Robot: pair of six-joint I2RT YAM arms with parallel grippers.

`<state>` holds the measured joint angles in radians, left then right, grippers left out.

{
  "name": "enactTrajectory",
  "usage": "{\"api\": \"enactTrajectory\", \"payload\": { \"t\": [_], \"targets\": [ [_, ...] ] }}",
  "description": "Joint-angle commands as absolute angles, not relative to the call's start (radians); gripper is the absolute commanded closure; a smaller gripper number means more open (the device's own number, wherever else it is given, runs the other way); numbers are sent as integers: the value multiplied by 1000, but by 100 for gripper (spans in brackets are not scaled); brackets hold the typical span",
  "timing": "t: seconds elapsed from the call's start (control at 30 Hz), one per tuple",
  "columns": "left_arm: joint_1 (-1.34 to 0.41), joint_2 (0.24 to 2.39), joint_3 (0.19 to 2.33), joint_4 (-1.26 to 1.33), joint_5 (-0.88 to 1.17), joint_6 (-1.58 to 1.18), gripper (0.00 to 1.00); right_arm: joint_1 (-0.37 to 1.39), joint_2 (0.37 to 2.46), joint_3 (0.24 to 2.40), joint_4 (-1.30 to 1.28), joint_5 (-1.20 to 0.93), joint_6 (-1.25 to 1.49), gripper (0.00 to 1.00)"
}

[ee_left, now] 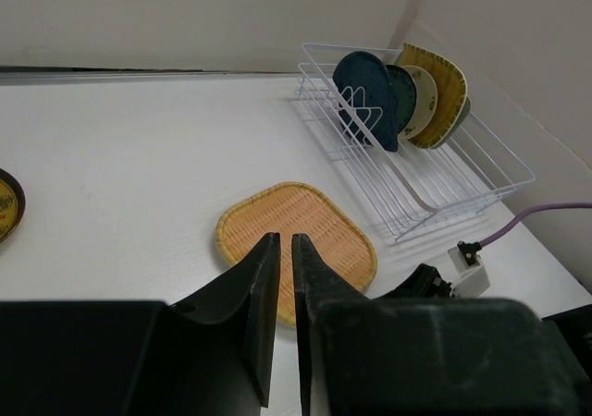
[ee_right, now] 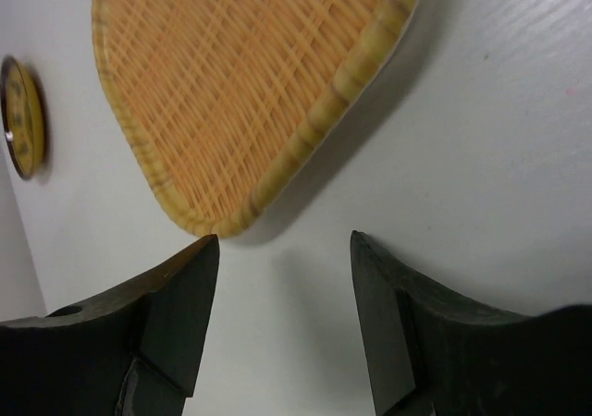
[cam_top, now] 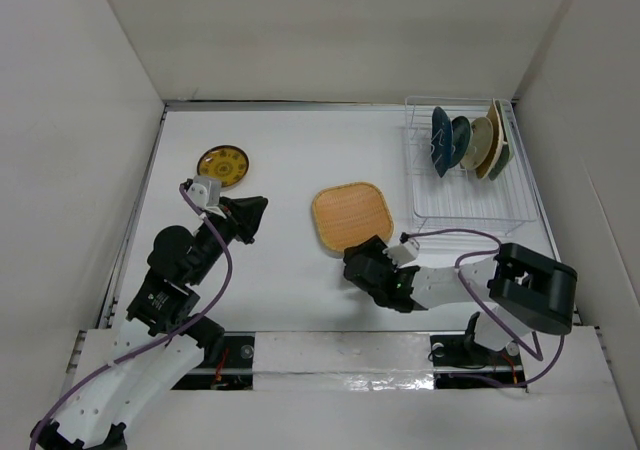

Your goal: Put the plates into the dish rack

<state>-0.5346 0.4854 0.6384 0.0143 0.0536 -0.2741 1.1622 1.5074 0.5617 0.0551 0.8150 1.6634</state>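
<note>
My right gripper is open and the plate's rim is still outside its fingers, so it should next move outward, toward the left in its wrist view, onto the woven plate's near rim [cam_top: 339, 251] [ee_right: 248, 209].
A tan woven rounded-square plate [cam_top: 352, 217] lies flat mid-table; it also shows in the left wrist view [ee_left: 296, 236] and the right wrist view [ee_right: 250, 83]. A round yellow dark-patterned plate [cam_top: 222, 165] lies flat at the far left. The white wire dish rack [cam_top: 470, 205] stands at the far right and holds several plates upright, among them a teal-blue one [cam_top: 441, 140] and a cream one [cam_top: 482, 143]. My right gripper [cam_top: 362, 265] is open and empty, low at the woven plate's near corner [ee_right: 285, 240]. My left gripper [cam_top: 256, 212] is shut and empty, between the two flat plates.
White walls close the table on the left, back and right. The rack [ee_left: 435, 194] sits against the right wall. A purple cable [cam_top: 450, 234] loops over the right arm near the rack's front edge.
</note>
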Motion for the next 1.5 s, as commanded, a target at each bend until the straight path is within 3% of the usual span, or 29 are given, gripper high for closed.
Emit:
{"api": "enactTrajectory", "payload": {
  "t": [0.0, 0.43, 0.67, 0.9, 1.17, 1.47],
  "targets": [
    [-529, 479, 647, 69, 78, -276, 91, 1103, 1540, 578, 86, 864, 1750, 35],
    [-529, 480, 647, 67, 63, -275, 92, 996, 1744, 629, 207, 785, 1798, 44],
    [-529, 489, 647, 72, 72, -276, 92, 996, 1772, 615, 233, 775, 1796, 76],
    [-529, 480, 646, 75, 72, -278, 93, 1020, 1769, 629, 261, 785, 1701, 100],
    [-529, 477, 646, 77, 75, -279, 93, 1078, 1648, 638, 232, 851, 1516, 100],
    [-529, 463, 647, 77, 77, -278, 94, 1078, 1321, 595, 325, 873, 1104, 100]
  ]
}}
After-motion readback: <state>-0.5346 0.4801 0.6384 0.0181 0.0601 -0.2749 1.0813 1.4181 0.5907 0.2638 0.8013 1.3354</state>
